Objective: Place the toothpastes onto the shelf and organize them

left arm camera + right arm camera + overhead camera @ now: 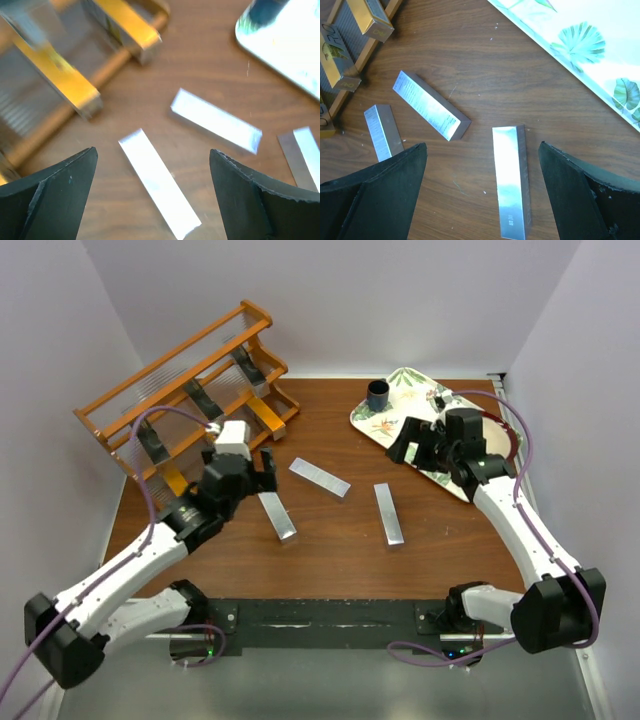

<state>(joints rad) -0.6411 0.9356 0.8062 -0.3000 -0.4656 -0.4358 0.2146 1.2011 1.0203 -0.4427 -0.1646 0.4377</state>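
Note:
The near end of the silver toothpaste (283, 526) (176, 214) is below, so next I will bring my left gripper back and down onto it, turning the gripper.
Three silver toothpastes lie on the brown table: a left one (277, 515), a middle one (320, 477) and a right one (388, 513). The orange-brown shelf (180, 380) stands at the back left. It holds dark cartons on its upper tiers and orange-gold ones (265, 412) on the lowest. My left gripper (262, 472) is open above the far end of the left silver carton (159, 182), which lies between my fingers (65, 185). My right gripper (418, 445) is open and empty. In its wrist view the right silver carton (510, 180) lies below the right gripper (482, 145).
A floral white tray (400, 410) sits at the back right with a small dark cup (378, 395) on it. My right arm hangs over the tray's near edge. White walls close in on both sides of the table.

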